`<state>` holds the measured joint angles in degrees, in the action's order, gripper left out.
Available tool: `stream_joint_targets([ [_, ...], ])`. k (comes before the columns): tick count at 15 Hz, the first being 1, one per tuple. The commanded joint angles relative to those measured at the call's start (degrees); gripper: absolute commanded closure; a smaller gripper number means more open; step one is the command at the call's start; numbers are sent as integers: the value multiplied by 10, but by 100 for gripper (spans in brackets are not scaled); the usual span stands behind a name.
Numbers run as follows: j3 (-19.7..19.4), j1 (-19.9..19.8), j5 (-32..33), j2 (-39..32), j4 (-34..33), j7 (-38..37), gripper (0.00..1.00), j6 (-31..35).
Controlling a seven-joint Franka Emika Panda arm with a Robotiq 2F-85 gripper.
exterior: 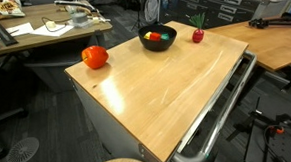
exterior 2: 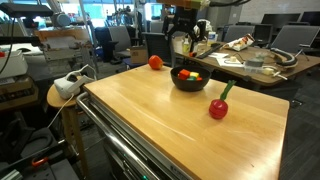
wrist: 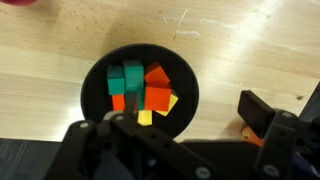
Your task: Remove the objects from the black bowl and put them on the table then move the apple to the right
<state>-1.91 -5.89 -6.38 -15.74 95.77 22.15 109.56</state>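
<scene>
I will lower my gripper into the black bowl point(exterior: 157, 39) next, with its fingers around the red cube block, because that block lies uncovered over the yellow pieces.
A black bowl point(exterior: 157, 39) stands near the table's far edge and holds several small blocks. In the wrist view the bowl point(wrist: 95, 80) holds green point(wrist: 125, 78), orange-red point(wrist: 158, 80) and yellow point(wrist: 146, 117) blocks. A red-orange apple point(exterior: 95, 56) sits near a table corner and also shows in an exterior view point(exterior 2: 155, 62). My gripper point(exterior 2: 182, 38) hangs above the bowl point(exterior 2: 190, 78), clear of it. It is open and empty in the wrist view point(wrist: 175, 125).
A red radish-like toy with a green stem point(exterior 2: 219, 107) stands beside the bowl and also shows in an exterior view point(exterior: 198, 35). The wooden table top point(exterior: 165, 87) has a metal rail along one side. Desks, chairs and lab clutter surround it.
</scene>
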Motion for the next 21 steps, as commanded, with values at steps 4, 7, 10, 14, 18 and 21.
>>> stream_joint_targets([
  [4,11,-6,-7,-96,-80,-13,0,-15],
  [7,15,-6,-6,-127,-97,-21,0,-19],
  [10,18,-5,-2,-150,-112,-29,0,-19],
  [14,16,-1,13,-169,-131,-44,33,-15],
  [18,13,0,22,-178,-144,-56,64,-15],
  [21,9,2,37,-184,-149,-70,83,-9],
])
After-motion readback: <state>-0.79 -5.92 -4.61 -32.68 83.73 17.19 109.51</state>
